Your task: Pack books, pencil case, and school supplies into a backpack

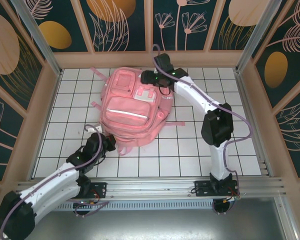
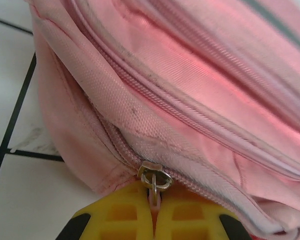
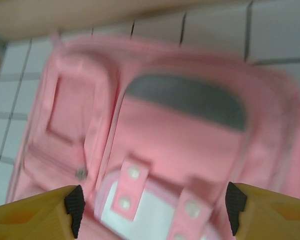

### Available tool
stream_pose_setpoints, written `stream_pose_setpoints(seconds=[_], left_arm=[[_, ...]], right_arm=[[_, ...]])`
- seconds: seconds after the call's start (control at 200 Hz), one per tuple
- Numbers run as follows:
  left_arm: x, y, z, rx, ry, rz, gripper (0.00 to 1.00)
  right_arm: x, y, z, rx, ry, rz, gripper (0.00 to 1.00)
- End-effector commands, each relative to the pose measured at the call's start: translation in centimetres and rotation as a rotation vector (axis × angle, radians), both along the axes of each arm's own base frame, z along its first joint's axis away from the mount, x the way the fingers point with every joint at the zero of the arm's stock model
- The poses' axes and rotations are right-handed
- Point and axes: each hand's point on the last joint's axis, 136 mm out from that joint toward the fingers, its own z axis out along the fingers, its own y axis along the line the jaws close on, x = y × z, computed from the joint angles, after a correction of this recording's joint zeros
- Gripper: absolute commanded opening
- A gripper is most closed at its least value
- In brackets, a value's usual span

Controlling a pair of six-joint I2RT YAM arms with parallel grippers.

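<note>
The left gripper next pulls the zipper's pink tab along the backpack's near edge point(image 1: 126, 143) point(image 2: 217, 204), away from the backpack's corner, and releases it, because the zipper track continues that way.
The pink backpack point(image 1: 132, 107) lies front-up in the middle of the white tiled table. My left gripper point(image 1: 110, 142) is at its near left corner, shut on the pink tab of the metal zipper pull point(image 2: 155, 179). The yellow fingers point(image 2: 125, 212) meet just below the zipper track. My right gripper point(image 1: 146, 78) hovers over the backpack's far end point(image 3: 180, 135), open. Its black pads point(image 3: 75, 202) stand wide apart either side of the white buckle point(image 3: 150, 217) without touching it. The books, pencil case and school supplies are out of view.
Pink straps point(image 1: 176, 123) trail from the backpack onto the tiles at the right and the far left. Wooden-framed walls point(image 1: 50, 85) close in the table on three sides. Bare tiles point(image 1: 190, 150) lie to the right and in front of the backpack.
</note>
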Motion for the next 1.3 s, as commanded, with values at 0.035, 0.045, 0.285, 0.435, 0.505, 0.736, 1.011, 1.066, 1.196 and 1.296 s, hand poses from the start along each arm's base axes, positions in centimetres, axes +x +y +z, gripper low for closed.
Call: stream_pose_setpoints(seconds=[0.035, 0.045, 0.285, 0.435, 0.505, 0.736, 1.011, 1.066, 1.196, 1.296], left_arm=[[1.4, -1.6, 2.2, -0.043, -0.031, -0.035, 0.00], [1.4, -1.6, 2.2, -0.042, -0.031, -0.035, 0.00], [1.6, -1.5, 2.9, -0.048, -0.045, -0.040, 0.00], [1.6, -1.9, 3.0, -0.063, -0.042, -0.056, 0.00], [1.6, -2.2, 3.3, -0.070, -0.045, -0.068, 0.00], [1.1, -3.8, 4.7, -0.132, -0.072, -0.160, 0.00], [-1.2, -5.8, 3.6, -0.221, -0.006, -0.292, 0.00], [-1.6, -6.2, 3.4, -0.241, 0.007, -0.314, 0.00], [-2.6, -7.1, 3.3, -0.279, 0.025, -0.367, 0.00], [-3.7, -9.0, 3.4, -0.293, 0.035, -0.440, 0.02]], right_arm=[[-7.3, 2.2, -2.3, 0.016, 0.163, 0.130, 0.70], [-7.6, 2.0, -2.5, 0.020, 0.173, 0.125, 0.69], [-16.1, -0.4, -4.3, 0.248, 0.298, 0.150, 0.69], [-19.7, -0.3, -6.0, 0.363, 0.381, 0.166, 0.76], [-20.7, 0.2, -6.8, 0.421, 0.406, 0.167, 0.77], [-21.1, 2.1, -9.3, 0.486, 0.429, 0.135, 0.71], [-19.0, 2.3, -10.9, 0.551, 0.402, 0.015, 0.26], [-18.8, 2.4, -10.9, 0.574, 0.403, -0.004, 0.14], [-18.3, 2.9, -10.2, 0.604, 0.387, -0.014, 0.00], [-17.8, 3.3, -9.4, 0.588, 0.361, -0.014, 0.00]])
